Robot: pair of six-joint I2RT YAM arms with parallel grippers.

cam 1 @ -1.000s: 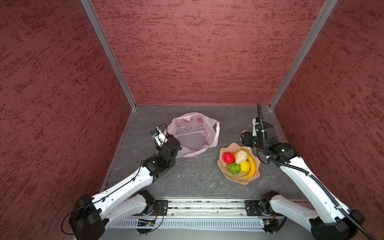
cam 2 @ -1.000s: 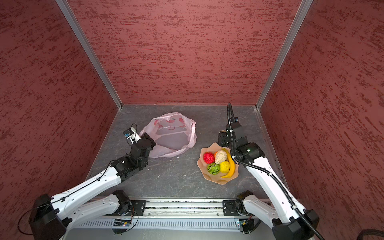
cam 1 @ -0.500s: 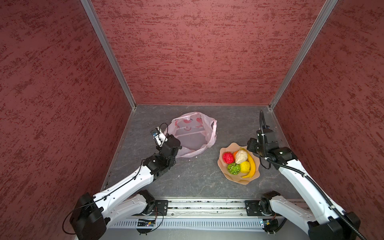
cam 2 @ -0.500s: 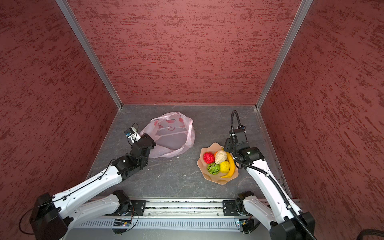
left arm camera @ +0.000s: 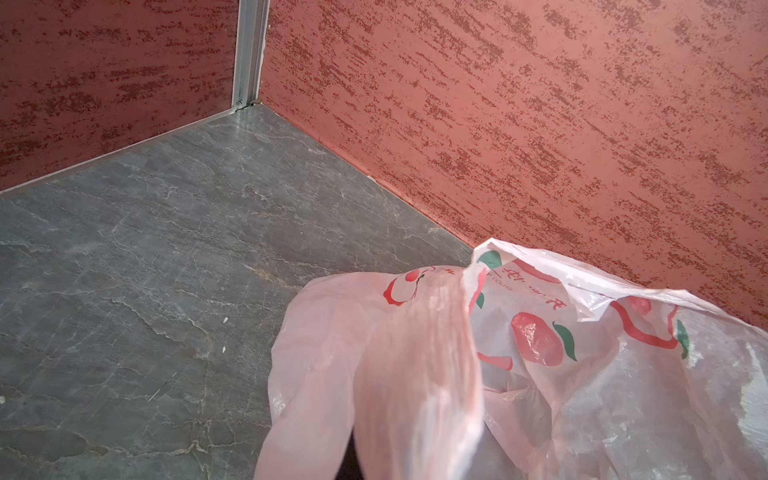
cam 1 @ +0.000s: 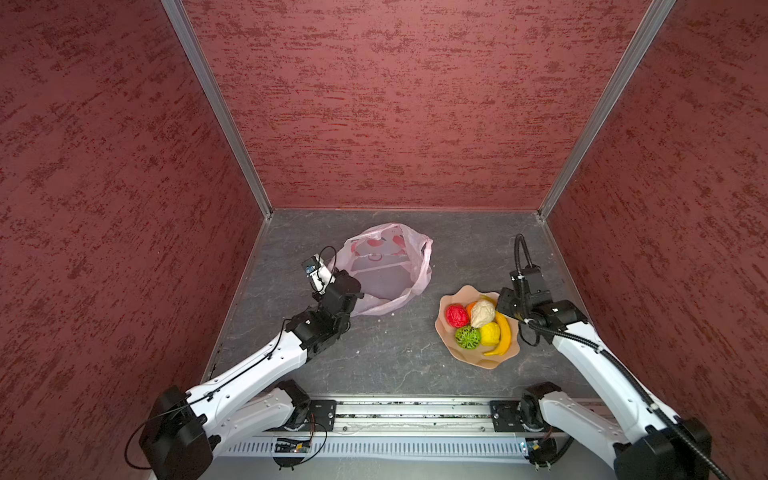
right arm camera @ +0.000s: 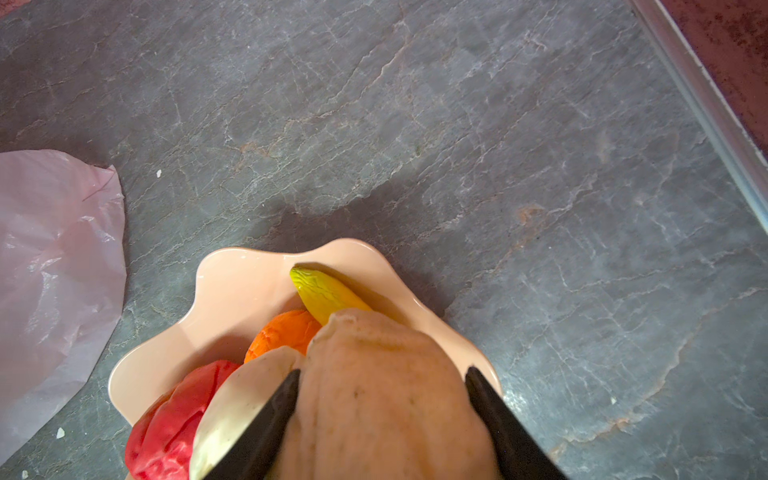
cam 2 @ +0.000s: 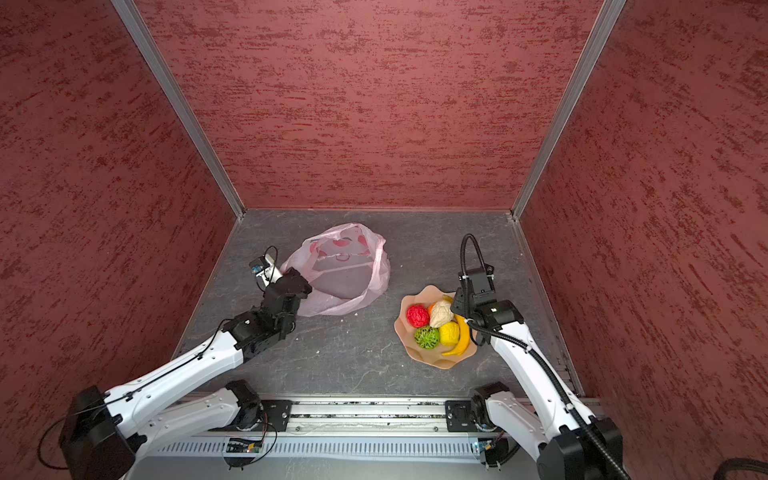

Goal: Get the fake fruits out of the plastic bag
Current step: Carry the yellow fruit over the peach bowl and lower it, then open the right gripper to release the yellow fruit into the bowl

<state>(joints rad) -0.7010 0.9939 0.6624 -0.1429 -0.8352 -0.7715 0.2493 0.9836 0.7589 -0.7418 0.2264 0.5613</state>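
My right gripper is holding the cream lumpy piece (right arm camera: 374,407). Next, it will move down close beside the second cream piece and let go, since the banana side of the dish is below.
The plastic bag (cam 1: 386,266) (cam 2: 345,266) stands wide open at the back middle, pale pink with red prints, and shows no fruit inside. My left gripper (cam 1: 353,293) is shut on its near-left edge; bag film (left arm camera: 415,353) hides the jaws in the left wrist view. The fake fruits sit in a tan wavy dish (cam 1: 453,297): red ball (cam 1: 456,316), green ball (cam 1: 467,336), lemon (cam 1: 490,332), banana (cam 1: 503,336), orange (right arm camera: 286,328). My right gripper (right arm camera: 382,370) is closed on a cream lumpy piece (right arm camera: 374,407) over the dish, beside a second cream piece (right arm camera: 237,399).
Red textured walls close in the grey stone floor (cam 1: 395,357) on three sides, with metal corner posts at the back. A rail with both arm bases (cam 1: 395,415) runs along the front edge. The right wall's foot strip (right arm camera: 706,124) runs to the right of the dish, across bare floor.
My right arm has drawn back toward the front right and lowered beside the dish; the cream piece stays in place. The bag's right side has pulled in slightly. The left arm has barely moved.
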